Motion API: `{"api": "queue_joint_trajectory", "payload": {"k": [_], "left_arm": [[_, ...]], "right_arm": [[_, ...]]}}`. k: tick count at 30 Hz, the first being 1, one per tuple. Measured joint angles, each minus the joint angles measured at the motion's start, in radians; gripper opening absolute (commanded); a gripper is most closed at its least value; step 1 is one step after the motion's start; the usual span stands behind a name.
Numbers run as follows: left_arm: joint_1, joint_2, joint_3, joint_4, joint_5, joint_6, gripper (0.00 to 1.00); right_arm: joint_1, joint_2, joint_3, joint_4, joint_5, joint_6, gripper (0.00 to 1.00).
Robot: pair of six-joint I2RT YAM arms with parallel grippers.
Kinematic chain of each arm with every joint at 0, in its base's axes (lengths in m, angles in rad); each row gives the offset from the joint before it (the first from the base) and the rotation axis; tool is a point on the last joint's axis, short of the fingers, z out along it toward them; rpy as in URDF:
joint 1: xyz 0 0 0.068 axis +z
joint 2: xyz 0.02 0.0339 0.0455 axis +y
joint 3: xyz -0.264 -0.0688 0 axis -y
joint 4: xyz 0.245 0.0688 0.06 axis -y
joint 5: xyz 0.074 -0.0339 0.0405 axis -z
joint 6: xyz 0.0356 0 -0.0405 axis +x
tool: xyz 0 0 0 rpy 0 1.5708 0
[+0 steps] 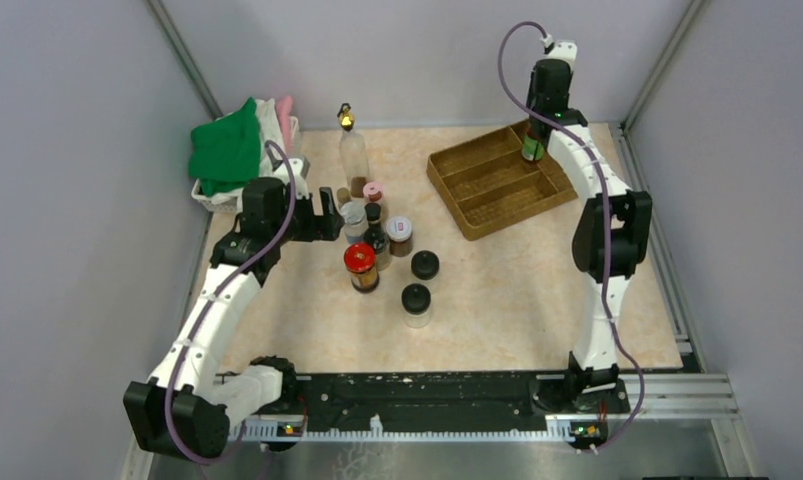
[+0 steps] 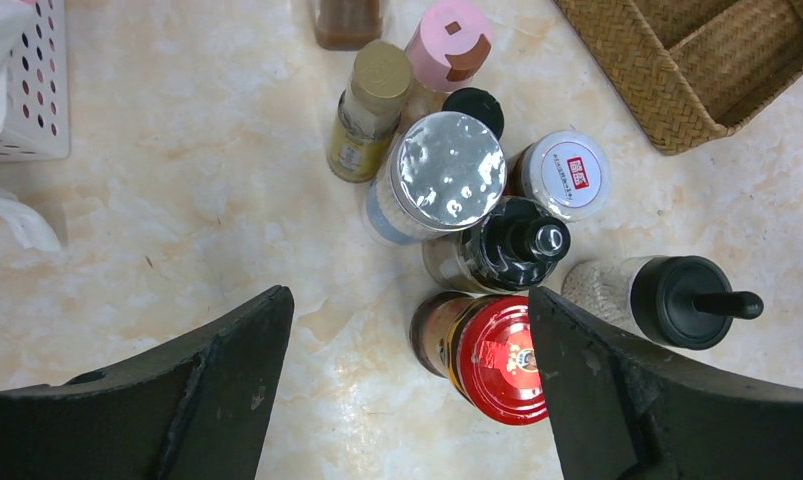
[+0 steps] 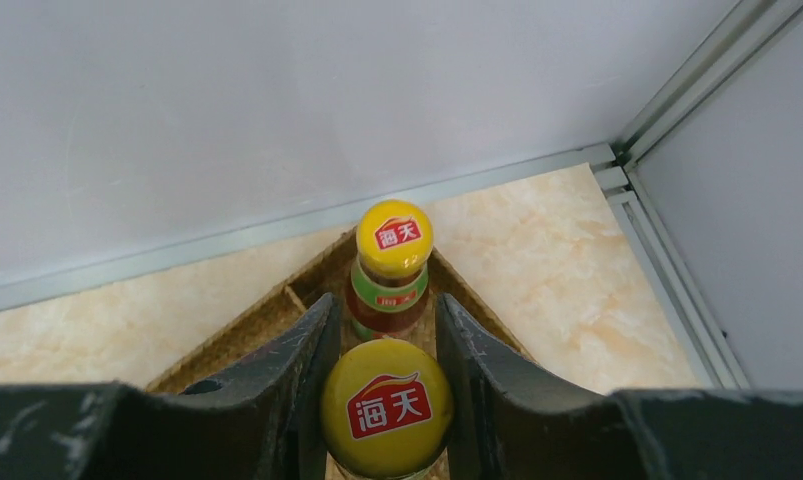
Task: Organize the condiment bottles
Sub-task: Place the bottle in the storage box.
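My right gripper should next move down and to the right in the top view, over the free part of the tray's bottom, to release, because another bottle fills the tray's corner.
Several condiment bottles stand clustered mid-table: red-capped bottle (image 1: 360, 262) (image 2: 497, 355), black-pourer bottle (image 2: 512, 245), silver-capped jar (image 2: 447, 175), white-capped jar (image 2: 567, 175), pink-capped bottle (image 2: 447, 45), tan-capped bottle (image 2: 377, 80), tall gold-topped bottle (image 1: 352, 150). Two black-capped jars (image 1: 425, 265) (image 1: 415, 300) stand apart to the right. My left gripper (image 1: 322, 215) (image 2: 407, 380) is open and empty, its right finger beside the red cap. My right gripper (image 1: 534, 135) (image 3: 387, 320) is shut on a yellow-capped bottle (image 3: 387, 405) over the tray's far corner, just in front of another yellow-capped bottle (image 3: 394, 240) standing there.
The brown woven compartmented tray (image 1: 487, 185) (image 2: 677, 90) lies at the back right. A white basket (image 1: 212, 195) (image 2: 37, 90) with a green cloth (image 1: 227, 150) sits at the back left. Grey walls enclose the table.
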Motion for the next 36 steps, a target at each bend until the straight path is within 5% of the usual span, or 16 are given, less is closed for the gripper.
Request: {"api": "queue_joint_trajectory", "payload": {"k": [16,36], "left_arm": [[0.000,0.040,-0.001,0.009,0.007,0.011,0.93],[0.000,0.052,-0.001,0.010,0.007,0.028,0.93]], "right_arm": [[-0.046,0.021,-0.043,0.059,0.080,-0.013,0.00],[-0.065,0.027,-0.245,0.339,0.027,-0.010,0.00]]}}
